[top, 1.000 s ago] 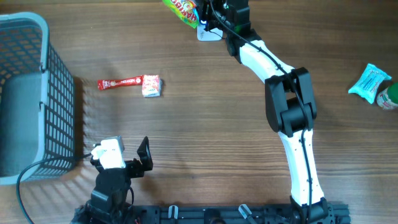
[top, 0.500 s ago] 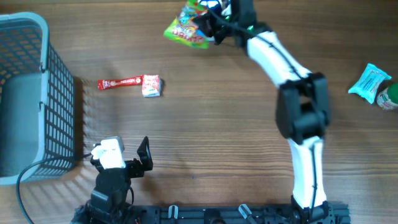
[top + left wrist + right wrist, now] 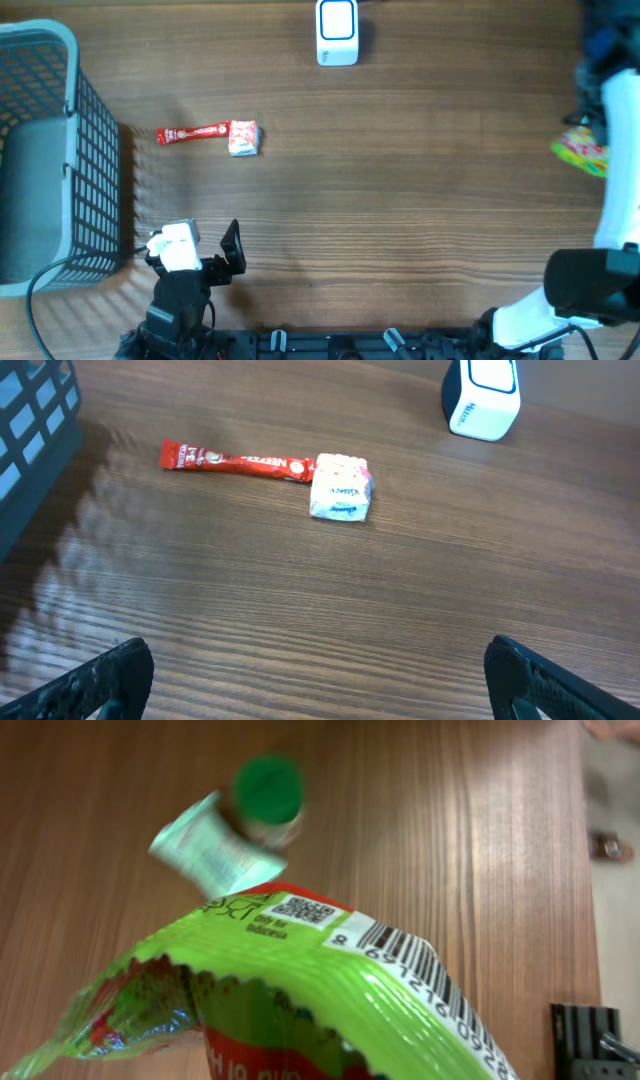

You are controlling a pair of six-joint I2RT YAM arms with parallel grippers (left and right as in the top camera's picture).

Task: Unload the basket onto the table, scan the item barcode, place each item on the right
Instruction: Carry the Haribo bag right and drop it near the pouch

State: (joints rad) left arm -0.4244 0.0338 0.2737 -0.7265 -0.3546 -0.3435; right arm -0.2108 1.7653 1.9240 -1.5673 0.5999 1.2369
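Note:
Next, my right gripper lowers and releases the bag on bare tabletop with room for the bag, which lies below the gripper, beside the green-capped bottle.
A lime-green snack bag (image 3: 579,152) hangs above the table at the far right edge, next to my right arm (image 3: 620,110). In the right wrist view the bag (image 3: 300,990) fills the lower half, with its barcode (image 3: 430,982) and a QR code facing the camera. It hides my right fingers, which are shut on it. The white scanner (image 3: 337,32) stands at the far middle of the table, well left of the bag. My left gripper (image 3: 320,695) rests open and empty near the front left.
A green-capped bottle (image 3: 268,788) and a pale blue packet (image 3: 205,845) lie on the table below the held bag. A red stick sachet (image 3: 195,133) and a white-pink packet (image 3: 243,138) lie left of centre. A grey mesh basket (image 3: 70,60) stands at the left edge.
My right arm has swung the green bag from in front of the scanner at the far middle over to the right edge. The left arm has not moved.

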